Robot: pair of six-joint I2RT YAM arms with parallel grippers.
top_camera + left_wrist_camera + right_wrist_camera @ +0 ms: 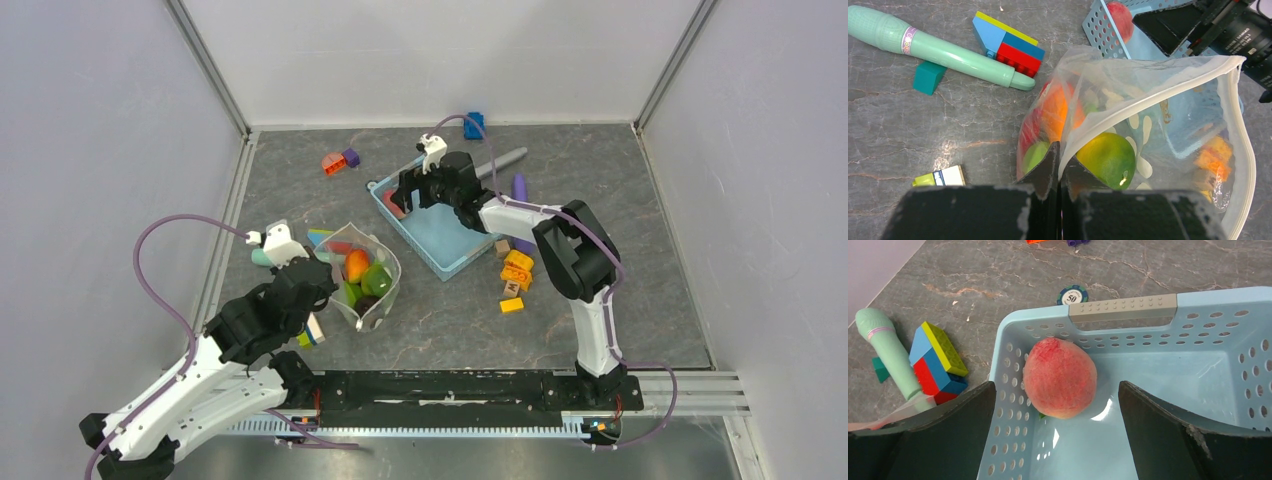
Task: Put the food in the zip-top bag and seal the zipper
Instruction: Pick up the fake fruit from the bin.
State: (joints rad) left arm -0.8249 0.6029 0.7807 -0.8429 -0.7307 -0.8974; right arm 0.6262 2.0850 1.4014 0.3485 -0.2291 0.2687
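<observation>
The fruit is still below my right gripper's open, wide-apart fingers. My right gripper needs to move down next into the basket's corner around the pink peach (393, 204) (1060, 377) and close.
The clear dotted zip-top bag (362, 275) stands open on the table, and my left gripper (1059, 150) is shut on its near rim. The white zipper (1148, 82) strip curves round the open mouth. Food lies inside the bag: a green fruit (1108, 157), an orange piece (1060, 107) and a red piece (1030, 130). A pink peach (1060, 377) rests in the corner of the light-blue basket (1013, 390). My right gripper (1057, 385) hangs open just above the peach, one finger on each side of it and neither touching it.
A mint-green pen (938, 45), a stack of coloured bricks (1008, 42) and a teal cube (928, 77) lie left of the bag. A poker chip (1072, 295) sits beyond the basket. Lettered blocks (515, 270) and a purple stick (520, 190) lie right of the basket.
</observation>
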